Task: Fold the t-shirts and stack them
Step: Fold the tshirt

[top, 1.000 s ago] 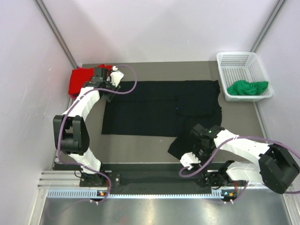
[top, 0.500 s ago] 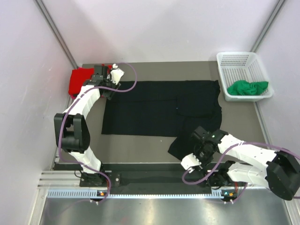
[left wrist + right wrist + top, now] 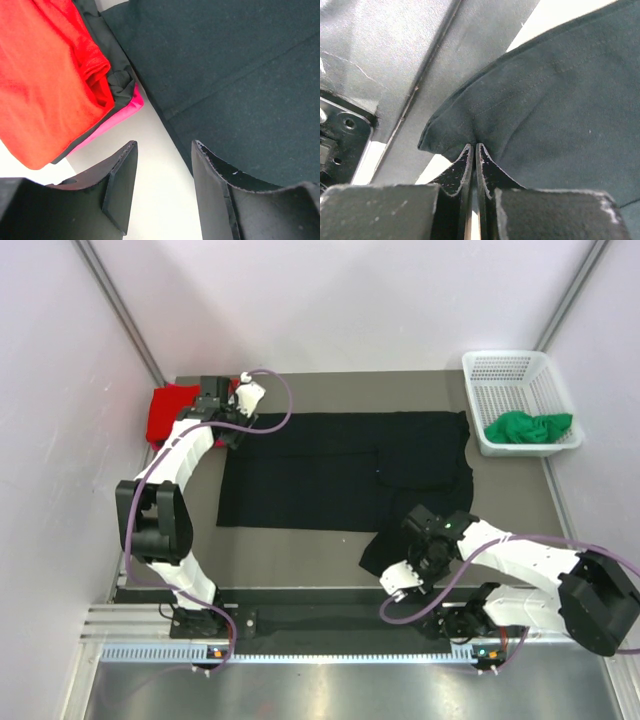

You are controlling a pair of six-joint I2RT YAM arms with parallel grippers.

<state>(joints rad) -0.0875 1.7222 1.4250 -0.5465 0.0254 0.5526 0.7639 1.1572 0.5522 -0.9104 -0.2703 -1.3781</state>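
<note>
The robot's left gripper needs to pull back, turn and lower its fingers around the free near corner of the black t-shirt next, because that corner is beside bare table, back from and below the gripper.
A black t-shirt [image 3: 340, 470] lies spread flat across the table, one sleeve flopped toward the front edge. My right gripper [image 3: 408, 558] is shut on that sleeve's hem [image 3: 470, 131], the jaws pressed together with cloth pinched at their tips [image 3: 473, 146]. At the back left a folded red t-shirt [image 3: 165, 412] tops a pile with a dark layer and a pink t-shirt [image 3: 131, 104] under it. My left gripper [image 3: 164, 145] hangs open over bare table between that pile and the black shirt's edge [image 3: 240, 75]. A green t-shirt [image 3: 528, 427] sits crumpled in the basket.
The white mesh basket [image 3: 510, 365] stands at the back right corner. A metal rail [image 3: 300, 625] runs along the near table edge, close under the right gripper. Pale walls close in on both sides.
My right gripper has closed on the black shirt's sleeve hem and shifted slightly. My left gripper has drifted a little toward the back by the red pile, still open.
</note>
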